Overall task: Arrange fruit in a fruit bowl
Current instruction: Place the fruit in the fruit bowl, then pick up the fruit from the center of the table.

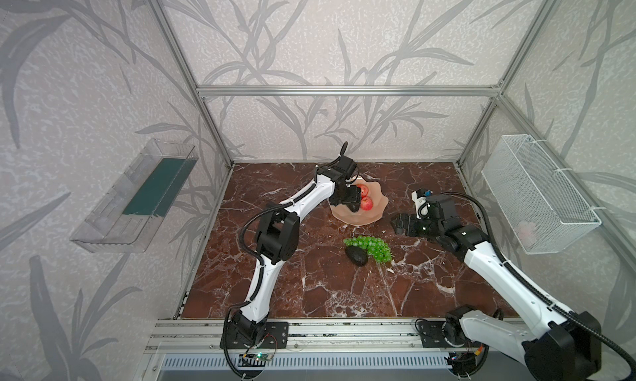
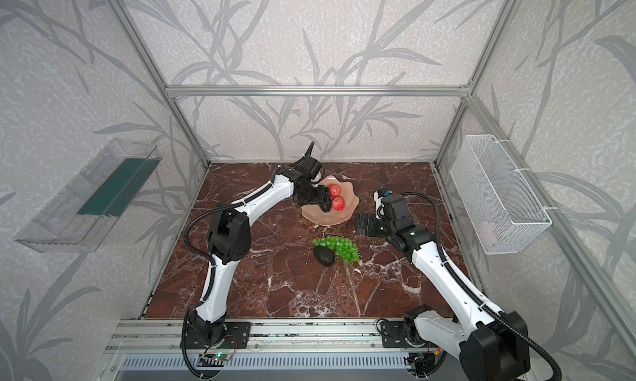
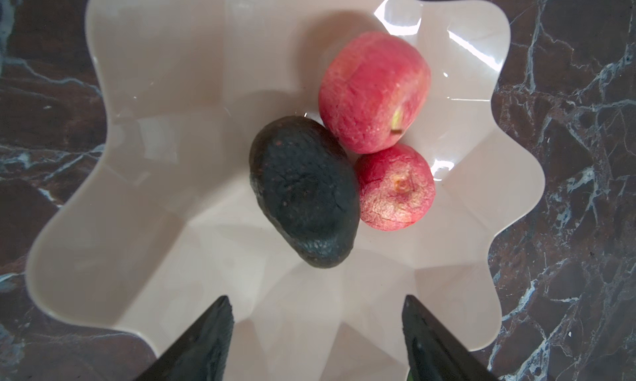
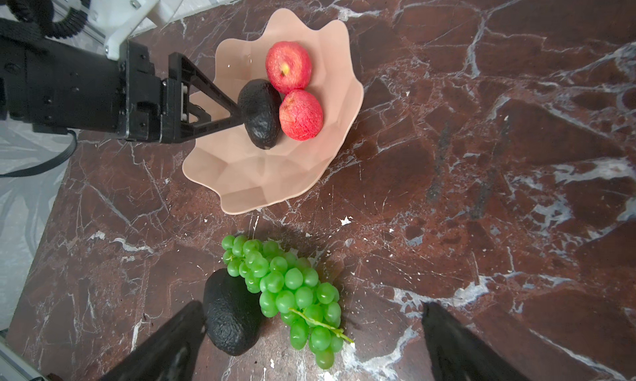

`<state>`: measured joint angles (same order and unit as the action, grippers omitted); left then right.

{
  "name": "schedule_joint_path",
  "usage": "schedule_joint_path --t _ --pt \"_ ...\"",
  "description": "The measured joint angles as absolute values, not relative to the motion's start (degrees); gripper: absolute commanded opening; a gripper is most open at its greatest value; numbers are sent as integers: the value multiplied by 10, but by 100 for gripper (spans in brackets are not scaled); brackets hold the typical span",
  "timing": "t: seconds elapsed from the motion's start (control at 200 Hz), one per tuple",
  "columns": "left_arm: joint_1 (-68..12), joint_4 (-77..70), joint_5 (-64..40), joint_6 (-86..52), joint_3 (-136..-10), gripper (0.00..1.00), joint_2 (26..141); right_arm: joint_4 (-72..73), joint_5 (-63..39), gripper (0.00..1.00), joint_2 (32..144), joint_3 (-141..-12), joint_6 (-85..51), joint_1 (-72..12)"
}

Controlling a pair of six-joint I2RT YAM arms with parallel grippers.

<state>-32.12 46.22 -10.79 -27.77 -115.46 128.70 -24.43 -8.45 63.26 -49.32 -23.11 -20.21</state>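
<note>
My right gripper moves back across the grapes and down around the avocado's middle [image 1: 356,255] [image 4: 232,313] next, since it lies below my gripper beyond them, still outside the bowl.
The pale pink fruit bowl [image 1: 373,213] [image 3: 165,162] [image 4: 275,176] stands on the table toward the back. In it lie two red apples [image 3: 375,90] [image 3: 395,190] and a dark avocado [image 3: 304,193] [image 4: 260,112], all touching. My left gripper [image 1: 354,204] [image 3: 317,300] hangs over the bowl, open, with nothing between its fingers; the avocado lies just past the tips. Another avocado [image 1: 356,255] [image 4: 231,314] and the green grapes [image 1: 373,247] [image 4: 289,286] lie together on the table nearer the front. My right gripper [image 1: 397,222] [image 4: 313,308] hovers open to the right of the bowl, facing the grapes.
The dark red marble table [image 1: 309,286] is framed by aluminium posts. A white wire mesh basket [image 1: 537,193] hangs on the right wall and a clear plastic tray [image 1: 134,197] on the left wall. The left arm's elbow [image 1: 277,235] stands left of the fruit.
</note>
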Motion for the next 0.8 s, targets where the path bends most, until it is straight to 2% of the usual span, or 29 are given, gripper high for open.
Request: schedule_joint_path --t 0.1,0.255,0.395,0.525,0.645,0.8 --pt "-320 462 -104 -281 -1155 79 1286 -254 -80 97 633 -493 -212 -231" --pt "-306 439 -87 -287 -1112 80 1229 -270 -65 96 644 -498 -175 -334" --pt "-257 370 -70 -305 -981 82 1078 -278 -48 95 669 -500 -154 -420" --pt "-185 256 -46 -332 -811 89 902 -285 -32 94 714 -515 -143 -479" --pt "-148 190 -15 -348 -682 94 770 -287 -20 92 764 -540 -138 -509" --pt "-136 163 20 -358 -584 96 669 -287 -11 87 825 -570 -137 -521"
